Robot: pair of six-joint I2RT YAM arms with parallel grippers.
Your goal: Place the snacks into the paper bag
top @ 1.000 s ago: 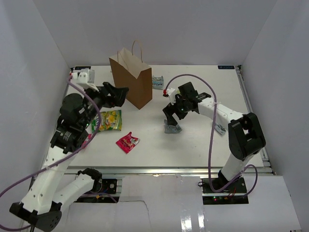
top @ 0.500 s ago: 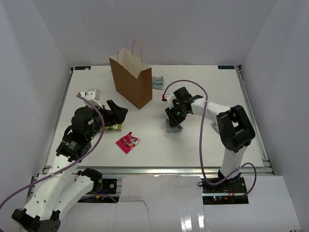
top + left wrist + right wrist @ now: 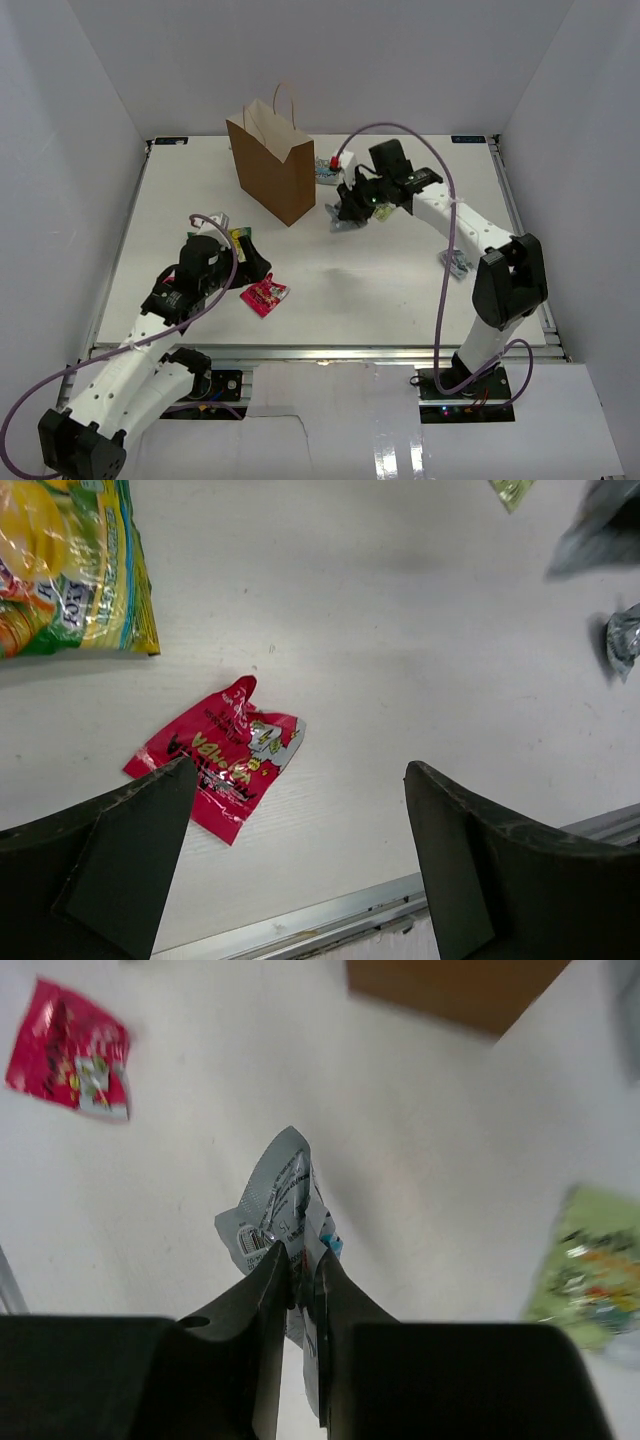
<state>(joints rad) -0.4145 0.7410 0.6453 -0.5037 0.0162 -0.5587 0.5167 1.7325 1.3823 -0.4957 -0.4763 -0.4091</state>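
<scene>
My right gripper holds the grey-blue packet and next needs to carry it up and outward, then over the paper bag's opening [image 3: 271, 131]. The bag's tall side is in the way.
The brown paper bag [image 3: 272, 165] stands open at the back of the white table; its base shows in the right wrist view [image 3: 450, 985]. My right gripper [image 3: 344, 212] hangs above the table just right of the bag, shut on a crumpled grey-blue snack packet [image 3: 278, 1195]. The red-pink packet [image 3: 265, 294] lies flat near the front. My left gripper [image 3: 300, 780] hovers open over it, the packet [image 3: 220, 765] beside the left finger [image 3: 120, 860], nothing between the jaws. A yellow-green packet [image 3: 70, 570] lies beyond it, mostly hidden under the left arm from above.
Another grey-blue packet [image 3: 325, 172] lies behind the bag's right side, and one more grey packet [image 3: 455, 262] lies on the table near the right arm. The table's metal front rail [image 3: 330, 920] runs close below the left gripper. White walls enclose the table.
The right gripper shut on the grey-blue packet, lifted it and carried it back toward the bag. The left arm swung down and forward, from beside the bag to over the red-pink packet.
</scene>
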